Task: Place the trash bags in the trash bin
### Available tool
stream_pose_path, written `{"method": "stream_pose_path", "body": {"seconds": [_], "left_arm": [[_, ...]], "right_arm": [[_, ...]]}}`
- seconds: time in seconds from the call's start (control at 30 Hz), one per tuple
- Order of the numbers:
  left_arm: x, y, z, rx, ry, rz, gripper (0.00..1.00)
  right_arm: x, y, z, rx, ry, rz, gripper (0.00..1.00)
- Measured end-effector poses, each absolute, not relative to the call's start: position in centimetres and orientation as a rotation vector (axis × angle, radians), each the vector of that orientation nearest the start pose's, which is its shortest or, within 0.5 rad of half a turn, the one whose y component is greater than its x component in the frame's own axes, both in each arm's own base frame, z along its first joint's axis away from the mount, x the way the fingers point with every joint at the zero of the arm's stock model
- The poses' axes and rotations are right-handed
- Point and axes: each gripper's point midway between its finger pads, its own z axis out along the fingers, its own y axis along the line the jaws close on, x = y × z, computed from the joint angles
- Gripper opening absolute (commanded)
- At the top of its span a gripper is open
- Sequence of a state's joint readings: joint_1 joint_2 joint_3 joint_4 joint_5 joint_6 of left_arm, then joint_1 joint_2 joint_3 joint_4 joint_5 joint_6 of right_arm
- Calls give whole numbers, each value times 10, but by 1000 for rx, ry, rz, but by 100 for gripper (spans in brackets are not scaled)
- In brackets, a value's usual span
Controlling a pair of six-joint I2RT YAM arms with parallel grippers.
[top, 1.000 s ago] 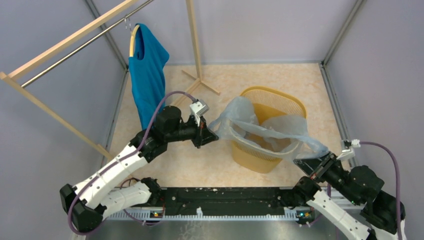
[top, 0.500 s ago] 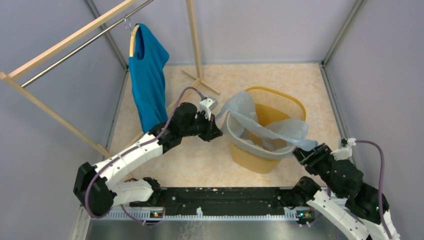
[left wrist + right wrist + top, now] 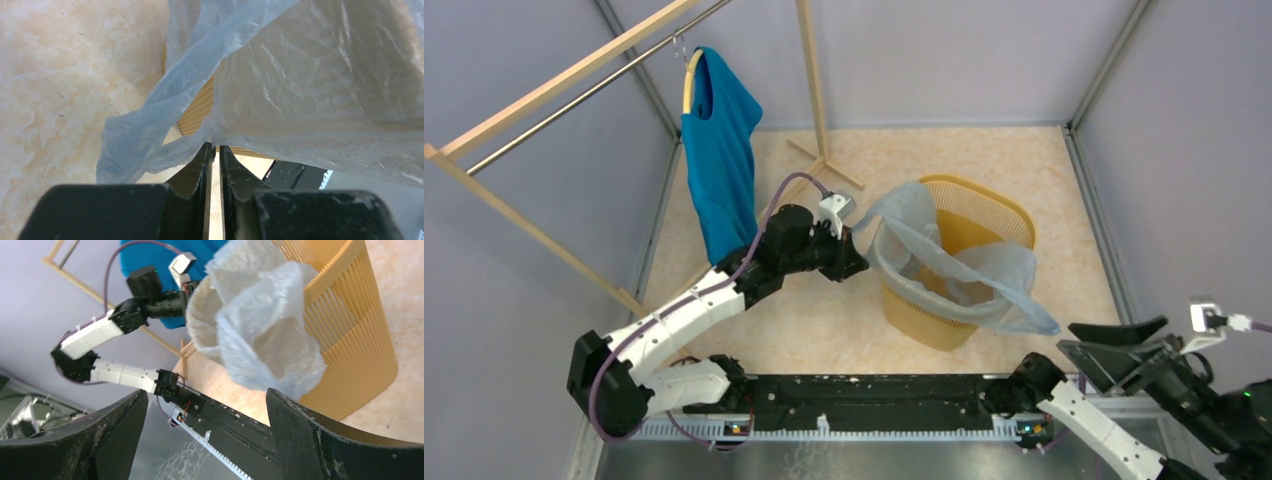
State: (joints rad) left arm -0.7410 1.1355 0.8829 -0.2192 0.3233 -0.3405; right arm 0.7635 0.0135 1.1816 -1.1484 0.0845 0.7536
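My right gripper goes outward and to the left in the top view onto the bag's folded edge (image 3: 1014, 283) next, since this edge lies bunched across the bin's rim.
The trash bag (image 3: 954, 270), thin pale blue film, lies draped over the near rim of the trash bin (image 3: 924, 320), a yellow-orange slatted basket, with one corner hanging in the air beside the bin at the right. My left gripper (image 3: 856, 262) is at the bin's left rim. In the left wrist view its jaws (image 3: 216, 146) stand a narrow slit apart, and the bag's (image 3: 310, 75) gathered edge touches the tips in front of the basket wall (image 3: 197, 107). My right gripper (image 3: 1109, 345) is wide open and empty, clear of the bag (image 3: 265, 340) and bin (image 3: 350, 340).
A teal shirt (image 3: 719, 150) hangs on a wooden clothes rack (image 3: 814, 90) at the back left, its foot (image 3: 824, 165) just behind the bin. Grey walls enclose the floor. The black base rail (image 3: 874, 395) runs along the near edge.
My right gripper opened, let go of the bag's corner and pulled back to the near right. The freed corner dropped beside the bin. My left gripper's jaws parted slightly.
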Motion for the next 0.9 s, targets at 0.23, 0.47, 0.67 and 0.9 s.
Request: {"method": "stream_pose_path", "body": {"seconds": [0.23, 0.47, 0.67, 0.9], "left_arm": [[209, -285, 210, 647, 2073, -978, 53], [198, -278, 222, 683, 2039, -992, 77], [173, -265, 258, 738, 1908, -1051, 98], [160, -261, 290, 753, 1799, -1099, 94]], "right_arm": [[-3, 26, 385, -137, 1509, 1084, 81], [79, 91, 392, -363, 1680, 806, 79], [134, 134, 355, -556, 1868, 615, 79], [129, 119, 348, -692, 1830, 504, 84]]}}
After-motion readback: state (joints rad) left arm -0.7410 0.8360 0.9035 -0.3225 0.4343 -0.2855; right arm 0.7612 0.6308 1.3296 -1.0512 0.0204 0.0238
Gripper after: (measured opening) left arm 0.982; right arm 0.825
